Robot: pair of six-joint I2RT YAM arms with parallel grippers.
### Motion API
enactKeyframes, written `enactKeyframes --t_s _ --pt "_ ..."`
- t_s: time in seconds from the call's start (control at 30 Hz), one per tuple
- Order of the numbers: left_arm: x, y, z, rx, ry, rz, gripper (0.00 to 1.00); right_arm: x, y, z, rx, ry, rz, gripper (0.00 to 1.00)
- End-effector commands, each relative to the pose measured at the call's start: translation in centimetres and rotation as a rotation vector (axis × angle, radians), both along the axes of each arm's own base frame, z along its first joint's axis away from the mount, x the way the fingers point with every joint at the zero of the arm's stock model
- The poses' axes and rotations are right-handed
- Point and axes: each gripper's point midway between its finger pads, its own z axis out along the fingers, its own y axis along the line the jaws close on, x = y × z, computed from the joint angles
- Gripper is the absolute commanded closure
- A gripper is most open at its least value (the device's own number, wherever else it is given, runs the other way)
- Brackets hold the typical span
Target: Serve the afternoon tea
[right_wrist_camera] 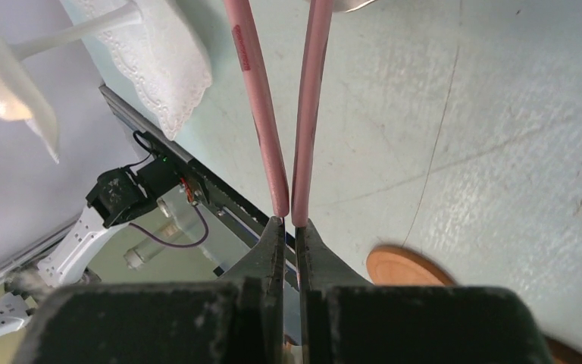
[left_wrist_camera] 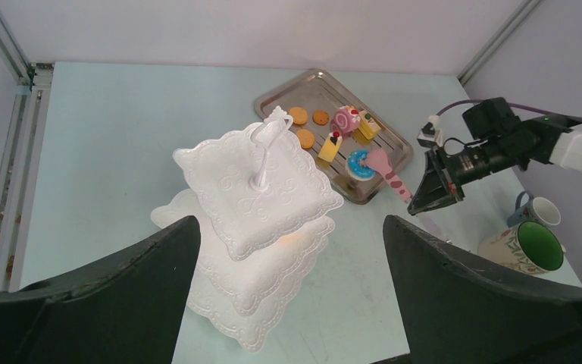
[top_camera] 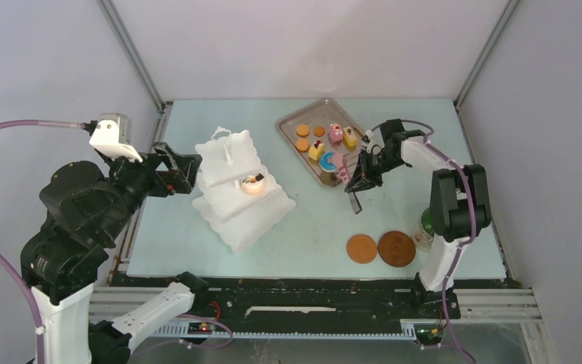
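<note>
My right gripper is next going to lift the tongs [right_wrist_camera: 269, 114] off the tray, move over the level and open there. That level has free room beside the small pastry.
The white three-tier stand [top_camera: 231, 163] stands left of centre and carries one small pastry [top_camera: 254, 181] on a lower tier. Orange biscuits [top_camera: 302, 130], cake slices [top_camera: 350, 138] and a blue doughnut [top_camera: 327, 160] lie on the silver tray [top_camera: 292, 119]. My right gripper [top_camera: 354, 182] is shut on the pink tongs [right_wrist_camera: 269, 114], whose head rests at the blue doughnut [left_wrist_camera: 358, 162]. My left gripper [top_camera: 186, 168] is open and empty beside the stand [left_wrist_camera: 258, 182]. The green-lined mug [left_wrist_camera: 534, 246] and small white cup [left_wrist_camera: 543, 210] stand at the right. Two brown coasters [top_camera: 361, 248] lie near the front.
The silver tray [left_wrist_camera: 273, 87] sits at the back, right of the stand. The mug is largely hidden behind my right arm [top_camera: 455, 201] in the top view. The second coaster [top_camera: 396, 248] lies next to the first. A metal rail [top_camera: 303, 290] runs along the table's front edge.
</note>
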Motion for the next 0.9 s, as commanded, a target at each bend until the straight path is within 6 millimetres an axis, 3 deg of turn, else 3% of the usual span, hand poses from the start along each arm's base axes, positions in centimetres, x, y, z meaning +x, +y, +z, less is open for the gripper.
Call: enactKeyframes --t_s 0.0,0.13,0.27,0.43,0.6,0.73,0.87 --pt "0.4 -0.2 0.4 0.012 -0.020 -0.008 0.01 -0.1 -0.3 5.6 0.022 -0.152 0.021 1.00" --pt "0.5 -0.2 0.0 0.018 -0.007 -0.004 0.02 -2.2 0.2 7.7 0.042 -0.169 0.037 1.00" --pt "0.7 -0.3 0.7 0.007 -0.010 0.001 0.01 -5.5 2.1 10.0 0.045 -0.181 0.092 1.00" --pt "1.9 -1.1 0.6 -0.046 0.015 0.013 0.05 -12.2 6.1 13.1 0.070 -0.213 0.223 1.00" --pt "2.3 -1.6 0.7 -0.082 0.003 0.006 0.05 -17.6 9.4 13.9 0.113 -0.193 0.293 1.00" --pt "2.0 -2.0 0.9 -0.101 0.006 -0.011 0.05 -19.7 12.5 14.9 0.191 -0.185 0.358 1.00" --pt "1.6 -1.7 1.4 -0.100 -0.011 -0.012 0.05 -20.0 15.9 15.9 0.261 -0.196 0.406 1.00"
